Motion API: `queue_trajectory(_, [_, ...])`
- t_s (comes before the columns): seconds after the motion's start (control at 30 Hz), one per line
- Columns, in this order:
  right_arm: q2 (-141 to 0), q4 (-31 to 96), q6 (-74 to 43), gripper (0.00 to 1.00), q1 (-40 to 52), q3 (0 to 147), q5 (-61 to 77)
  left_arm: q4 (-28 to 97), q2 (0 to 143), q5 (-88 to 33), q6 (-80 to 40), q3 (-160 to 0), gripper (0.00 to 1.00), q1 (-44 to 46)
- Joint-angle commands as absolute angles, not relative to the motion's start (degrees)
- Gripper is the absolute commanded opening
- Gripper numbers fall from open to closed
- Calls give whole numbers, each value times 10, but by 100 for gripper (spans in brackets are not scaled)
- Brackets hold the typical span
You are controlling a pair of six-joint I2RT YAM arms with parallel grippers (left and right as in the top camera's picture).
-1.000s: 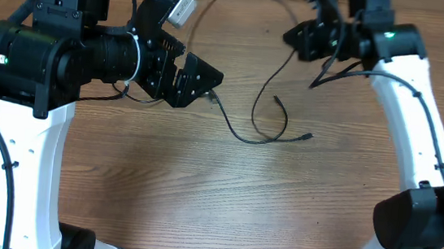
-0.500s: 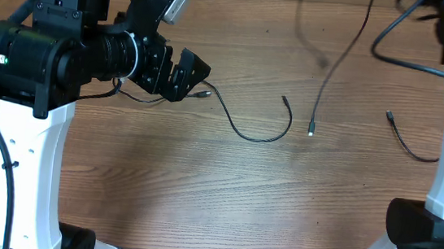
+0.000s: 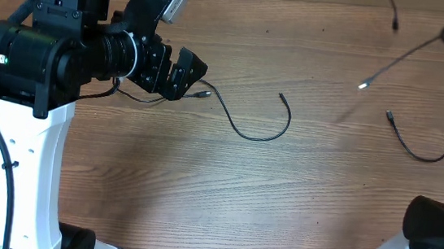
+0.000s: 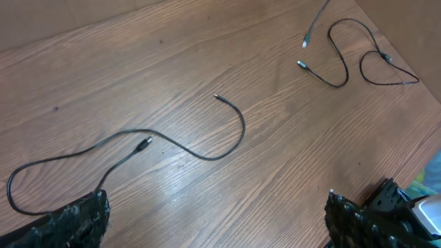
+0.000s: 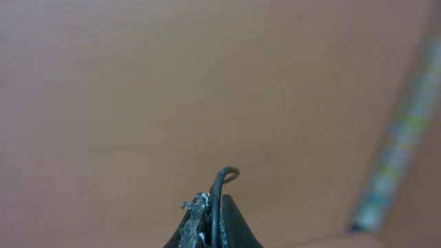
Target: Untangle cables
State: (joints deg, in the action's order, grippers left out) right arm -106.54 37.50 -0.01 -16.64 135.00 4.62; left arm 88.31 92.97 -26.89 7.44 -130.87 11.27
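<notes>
Next I should lower and tip my right gripper toward the tabletop beside the looped cable and release the thin black cable, since that spot lies below the gripper.
A thin black cable [image 3: 245, 137] lies in a curve on the wooden table just right of my left gripper [image 3: 187, 75]. In the left wrist view this cable [image 4: 207, 158] lies ahead of the left jaws [image 4: 217, 224], which are wide open and empty. My right gripper [image 5: 209, 210] is shut on a thin black cable [image 5: 219, 182] and is outside the overhead view. That lifted cable [image 3: 363, 84] hangs blurred in the air at top right. A third cable [image 3: 423, 157] lies looped at the right edge and also shows in the left wrist view [image 4: 337, 84].
The left arm's big black and white body [image 3: 32, 57] covers the left of the table. The right arm's white link and black base joint [image 3: 440, 231] stand at the lower right. The table's far right edge [image 4: 420, 148] shows in the left wrist view.
The right arm has swung up and right, out of the overhead view, lifting one cable off the table. The curved cable stays beside the left gripper, which drew back slightly.
</notes>
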Motion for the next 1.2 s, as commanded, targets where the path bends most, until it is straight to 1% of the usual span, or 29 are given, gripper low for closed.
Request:
queue_trajectory(0.0, [-1082,372,-2,4,-207,1361,-23,882,921,-264,69,-1315,100,116])
queue_trajectory(0.2, [-1128,394,-3,4,-255,1361,-23,882,921,-264,69,-1315,100,116])
queue_trajectory(0.6, [-1241,423,-26,4,-289,1359,-25,882,921,-264,69,-1315,99,116])
queue_trajectory(0.8, [-1248,423,-38,4,-315,1330,-58,882,921,-264,69,-1315,100,116])
queue_trajectory(0.97, [-1249,450,-94,4,-350,1323,-86,882,921,-264,69,-1315,99,116])
queue_trajectory(1.0, [-1249,455,-109,7,-358,1323,-85,882,921,-264,69,-1315,99,116])
queue_trajectory(1.03, [-1249,458,-125,17,-364,1323,-83,882,921,-264,69,-1315,100,116])
queue_trajectory(1.07, [-1249,460,-138,32,-371,1323,-74,882,921,-264,69,-1315,100,116])
queue_trajectory(1.1, [-1249,463,-139,61,-377,1323,-48,882,921,-264,69,-1315,99,116])
queue_trajectory(1.13, [-1249,464,-139,82,-380,1323,-31,882,921,-264,69,-1315,99,116])
queue_trajectory(1.17, [-1249,465,-139,100,-383,1323,-13,882,921,-264,69,-1315,100,116])
